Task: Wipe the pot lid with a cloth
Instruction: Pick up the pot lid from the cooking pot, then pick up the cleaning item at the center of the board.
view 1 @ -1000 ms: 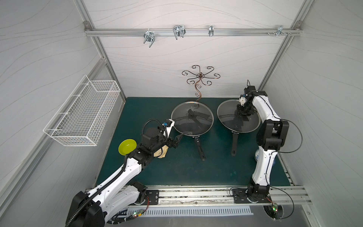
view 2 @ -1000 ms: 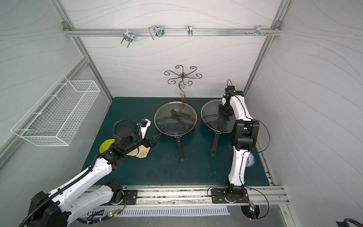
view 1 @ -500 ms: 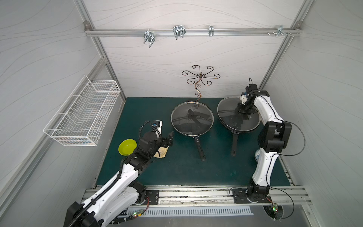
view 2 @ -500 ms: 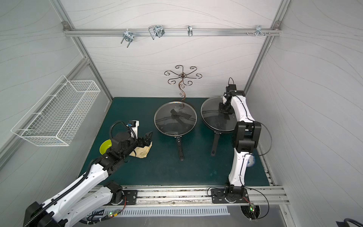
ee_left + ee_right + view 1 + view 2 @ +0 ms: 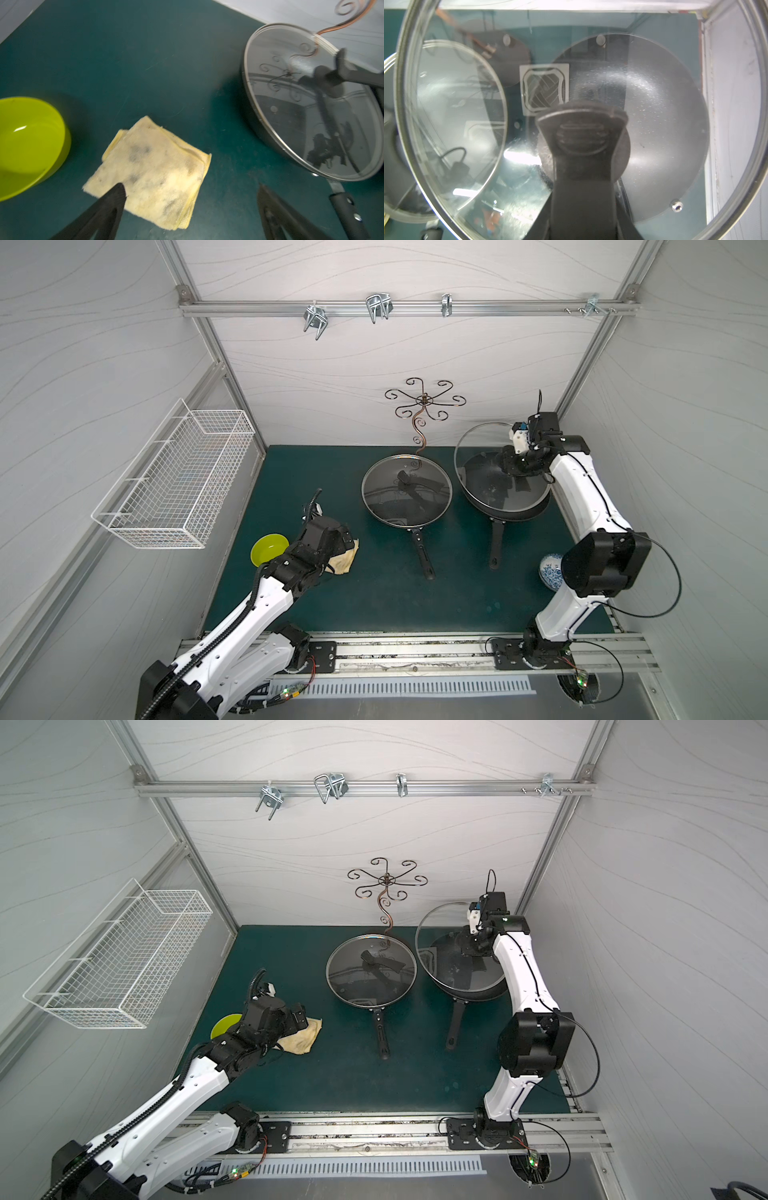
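Note:
The cloth lies flat on the mat below. I will tip my left gripper downward and lower it onto the smudged middle of the cloth to close on the fold.
My right gripper (image 5: 513, 462) is shut on the black handle (image 5: 581, 135) of the glass pot lid (image 5: 478, 456), which hangs tilted above the black right-hand pan (image 5: 511, 506). Both top views show the lid (image 5: 440, 936) clear of the pan. The cloth (image 5: 343, 564), pale yellow with dark smudges, lies folded on the green mat. My left gripper (image 5: 191, 187) hovers open just over the cloth (image 5: 153, 166). One fingertip (image 5: 119, 191) overlaps the cloth's corner and the other is over bare mat.
A second pan with its own glass lid (image 5: 405, 491) sits mid-table. A lime-green bowl (image 5: 268, 549) is beside the cloth. A blue-white bowl (image 5: 550, 574) sits by the right arm. A wire basket (image 5: 178, 485) hangs on the left wall, and a hook stand (image 5: 422, 406) stands at the back.
The right gripper has raised the lid off the right pan and tilted it. The left arm has drawn back from the middle pan and come down over the cloth.

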Robot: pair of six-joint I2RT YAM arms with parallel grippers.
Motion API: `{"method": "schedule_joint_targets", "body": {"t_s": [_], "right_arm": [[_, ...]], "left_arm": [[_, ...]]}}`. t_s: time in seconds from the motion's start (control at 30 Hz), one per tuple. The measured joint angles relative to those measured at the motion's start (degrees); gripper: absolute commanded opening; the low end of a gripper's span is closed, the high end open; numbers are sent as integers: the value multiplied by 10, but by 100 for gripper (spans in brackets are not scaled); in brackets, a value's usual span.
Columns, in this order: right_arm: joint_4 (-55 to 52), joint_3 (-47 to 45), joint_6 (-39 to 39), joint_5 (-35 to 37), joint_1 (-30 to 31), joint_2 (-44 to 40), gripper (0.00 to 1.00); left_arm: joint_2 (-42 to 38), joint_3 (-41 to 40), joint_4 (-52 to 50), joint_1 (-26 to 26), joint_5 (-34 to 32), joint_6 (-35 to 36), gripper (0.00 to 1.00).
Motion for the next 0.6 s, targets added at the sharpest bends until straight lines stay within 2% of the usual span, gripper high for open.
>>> {"method": "schedule_joint_targets", "body": {"t_s": [0.2,0.27,0.43,0.6], "right_arm": [[36,-55,-9,-18,60,-60,0],[40,-60,-10,-26,76,-69,0],[40,-62,-13,-42,95,-79,0],[41,-75,-13,-47,96,-98,0]], "left_arm": [[90,20,-76,80,15,-122,100],[117,26,-91,85,22,-163,100],[188,60,-121,85,45,-271,92],[260,111,-144,85,57,-341,84]]}}
